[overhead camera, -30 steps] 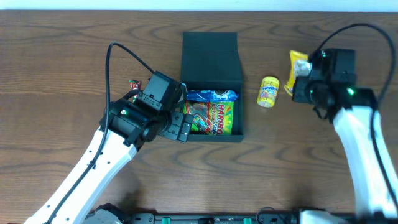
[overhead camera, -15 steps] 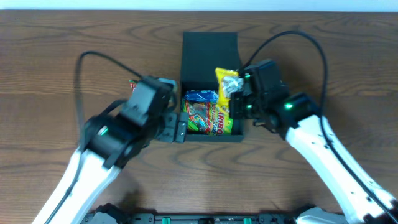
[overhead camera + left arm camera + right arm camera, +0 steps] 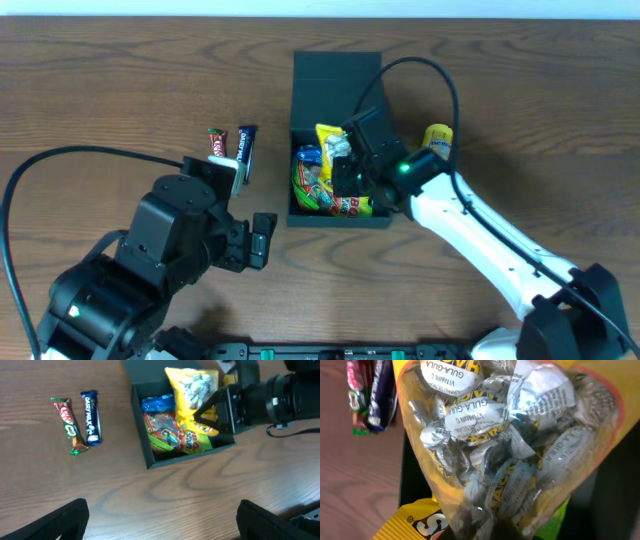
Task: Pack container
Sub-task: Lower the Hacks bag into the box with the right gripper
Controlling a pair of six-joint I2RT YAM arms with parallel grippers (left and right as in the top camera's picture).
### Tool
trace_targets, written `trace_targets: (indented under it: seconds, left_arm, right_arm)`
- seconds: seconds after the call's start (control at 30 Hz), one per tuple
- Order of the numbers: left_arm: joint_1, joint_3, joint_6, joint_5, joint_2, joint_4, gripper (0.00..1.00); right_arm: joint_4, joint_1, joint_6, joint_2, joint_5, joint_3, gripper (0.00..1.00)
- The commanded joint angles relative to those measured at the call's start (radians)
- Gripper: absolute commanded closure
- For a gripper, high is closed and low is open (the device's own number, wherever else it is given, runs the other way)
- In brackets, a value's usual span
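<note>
The candy bag hangs above the container, so my right gripper should next move down inside the open container (image 3: 338, 222), toward the chocolate bars' side, onto the green gummy bag.
The dark teal-green container (image 3: 338, 222) stands open at mid-table with its flap lid (image 3: 337, 82) folded back. It holds a green gummy bag (image 3: 314, 190) and a blue packet (image 3: 307, 155). My right gripper (image 3: 347, 168) is shut on a yellow bag of wrapped candies (image 3: 329, 143) and holds it over the container's inside. That bag fills the right wrist view (image 3: 510, 435) and hides the fingers. My left gripper (image 3: 262, 240) is open and empty, left of and in front of the container. The left wrist view shows the container (image 3: 141, 440), the candy bag (image 3: 192, 390) and open fingers (image 3: 160, 522).
A red-and-green chocolate bar (image 3: 216, 142) and a blue chocolate bar (image 3: 245, 148) lie side by side left of the container, and also show in the left wrist view (image 3: 69, 425) (image 3: 91, 417). A small yellow bottle (image 3: 437, 140) lies right of the container, behind my right arm.
My right gripper carried the yellow candy bag from the far right of the table to over the container. My left gripper drew back from the container's left side toward the front left.
</note>
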Motion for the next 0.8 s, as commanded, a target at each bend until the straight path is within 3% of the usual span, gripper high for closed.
trace_targets:
  seconds: [0.0,0.53,0.77]
  left_arm:
    - [0.002,0.011,0.0,-0.007,-0.003,-0.006,0.05]
    - [0.002,0.011,0.001,-0.011,-0.002,-0.021,0.05]
    - [0.002,0.011,0.0,-0.03,-0.003,-0.021,0.05]
  right_arm:
    - [-0.026,0.008,0.05,0.027,0.066,0.0,0.99]
    - [-0.106,-0.014,0.03,0.08,0.161,0.0,0.99]
    - [0.004,0.002,-0.076,0.08,-0.029,0.0,0.99]
